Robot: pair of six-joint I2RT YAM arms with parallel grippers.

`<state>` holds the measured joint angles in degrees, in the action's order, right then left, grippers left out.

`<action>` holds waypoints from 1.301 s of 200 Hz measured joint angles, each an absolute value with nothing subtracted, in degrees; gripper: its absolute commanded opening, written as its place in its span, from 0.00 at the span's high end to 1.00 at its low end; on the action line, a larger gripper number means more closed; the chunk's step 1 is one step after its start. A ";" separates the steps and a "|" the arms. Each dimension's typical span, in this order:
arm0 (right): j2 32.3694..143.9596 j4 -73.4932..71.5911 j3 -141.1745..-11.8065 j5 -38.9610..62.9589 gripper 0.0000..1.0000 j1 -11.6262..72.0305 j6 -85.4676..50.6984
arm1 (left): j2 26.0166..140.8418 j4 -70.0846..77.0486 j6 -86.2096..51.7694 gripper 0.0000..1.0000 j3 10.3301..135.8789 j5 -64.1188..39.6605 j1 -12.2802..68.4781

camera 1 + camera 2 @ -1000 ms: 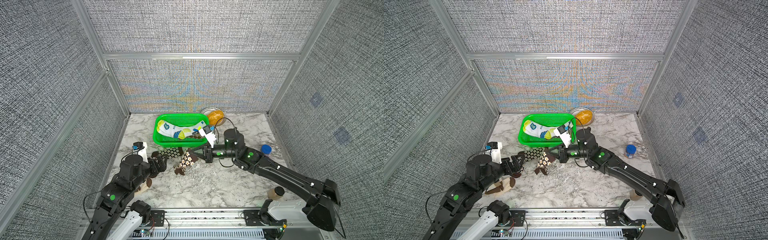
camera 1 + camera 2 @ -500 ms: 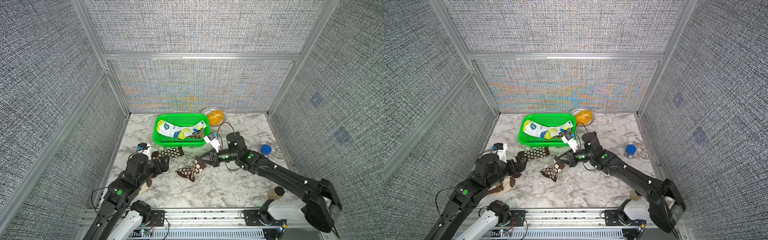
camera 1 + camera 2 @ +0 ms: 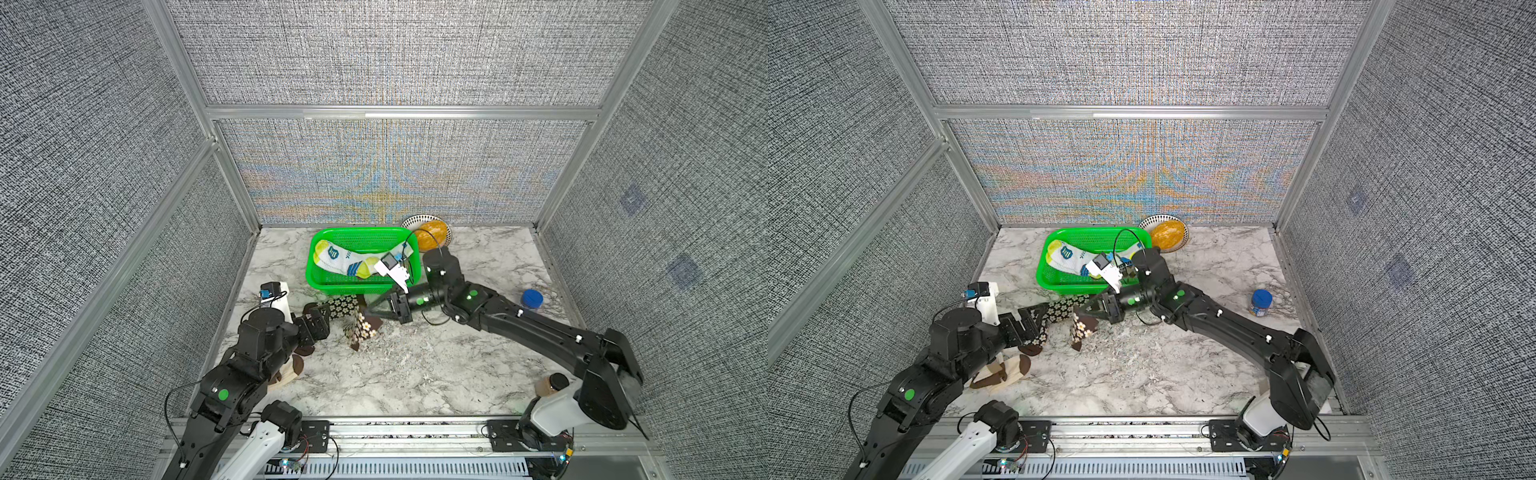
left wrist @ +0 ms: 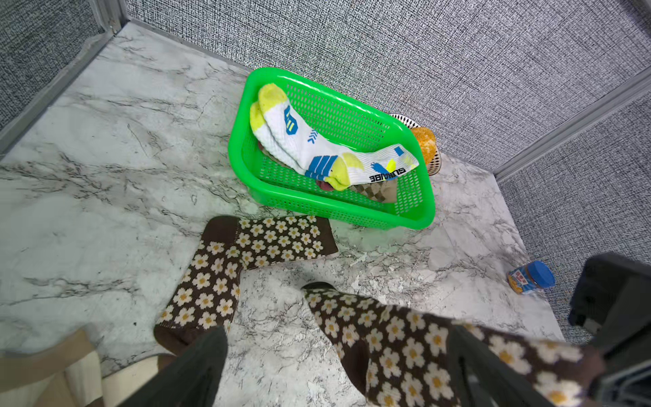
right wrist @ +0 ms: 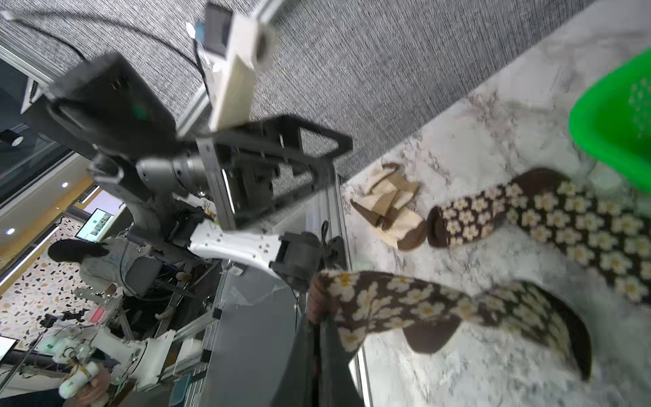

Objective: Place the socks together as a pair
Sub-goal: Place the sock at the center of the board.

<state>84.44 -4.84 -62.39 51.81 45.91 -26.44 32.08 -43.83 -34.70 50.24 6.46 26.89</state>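
Note:
The marble short of the blue-lidded jar is bare. My right gripper will move toward that jar next, go down to the table and let go of the cuff.
One brown cream-flowered sock (image 3: 345, 305) (image 3: 1059, 309) (image 4: 229, 267) lies bent on the marble in front of the green basket (image 3: 353, 286). My right gripper (image 3: 369, 309) (image 5: 318, 324) is shut on the cuff of its match (image 3: 361, 328) (image 3: 1081, 328) (image 5: 422, 303), which hangs with its toe near the table. My left gripper (image 3: 318, 322) (image 4: 336, 338) stands open just left of it. In the left wrist view the hanging sock (image 4: 405, 338) reaches into the gap between the fingers. White yellow-blue socks (image 3: 345, 262) lie in the basket over a diamond-check sock (image 4: 373, 192). Cream brown-banded socks (image 3: 1000, 372) lie under the left arm.
A blue-lidded jar (image 3: 532, 299) stands at the right. A white bowl with an orange thing (image 3: 430, 235) sits just right of the basket at the back wall. A brown-lidded jar (image 3: 550, 384) stands by the right arm's base. Grey walls close three sides.
My right gripper has carried the hanging flowered sock left, closer to the lying sock and the left gripper. The left gripper has stayed open and barely moved.

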 measured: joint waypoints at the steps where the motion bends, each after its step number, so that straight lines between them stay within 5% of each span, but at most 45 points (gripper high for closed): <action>1: 84.27 -4.93 -61.98 51.81 1.00 45.87 -26.41 | 32.08 -43.83 -34.70 0.01 50.22 6.46 26.89; 63: 72.79 0.54 -37.78 51.81 1.00 35.18 -22.17 | 34.22 -42.81 -34.81 0.01 46.54 5.76 26.89; 168: 87.33 13.41 -45.01 34.57 1.00 19.66 -10.04 | 38.79 -39.99 -39.48 0.03 38.00 2.79 26.96; 188: 88.55 14.39 -46.11 31.18 0.64 19.66 -9.98 | 42.26 -39.88 -41.01 0.04 37.43 3.31 26.96; 206: 87.77 13.23 -46.50 29.04 0.42 19.88 -9.98 | 45.82 -39.31 -42.39 0.04 36.84 5.08 26.96; 260: 79.18 10.83 -42.92 29.61 0.27 20.32 -10.46 | 61.87 -37.82 -42.85 0.16 38.41 10.92 24.71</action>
